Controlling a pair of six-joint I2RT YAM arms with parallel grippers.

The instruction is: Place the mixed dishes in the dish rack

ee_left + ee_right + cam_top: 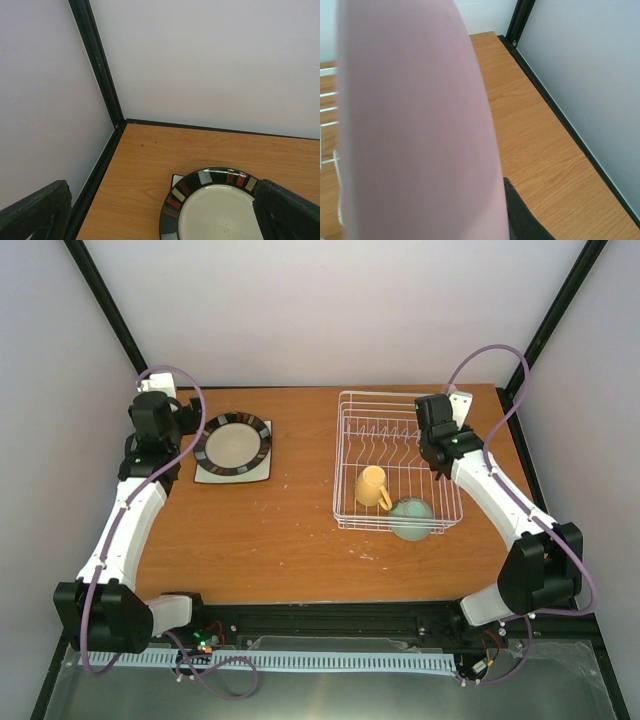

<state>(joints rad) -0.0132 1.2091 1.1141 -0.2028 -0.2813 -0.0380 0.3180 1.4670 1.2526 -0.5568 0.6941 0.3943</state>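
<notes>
My right gripper is above the rack wires beyond the mint-green bowl, so next it should tip downward, lower and let go of the pink plate (415,125) among those wires.
The white wire dish rack (342,455) stands at the right back of the table. A pale yellow mug (372,487) lies in it, and a mint-green bowl (411,518) sits at its front right corner. My right gripper (440,440) is over the rack's right side, shut on the pink plate (415,125), which fills the right wrist view; one finger (522,217) shows beside it. The black-rimmed plate (233,446) rests on the white square plate (205,477) at the back left. My left gripper (185,422) is open and empty just left of them.
Black frame posts stand at both back corners, with pale walls close behind. In the left wrist view the black-rimmed plate (220,210) lies between my spread fingers (35,210), near the table's back left corner. Rack wires (327,95) show left of the pink plate.
</notes>
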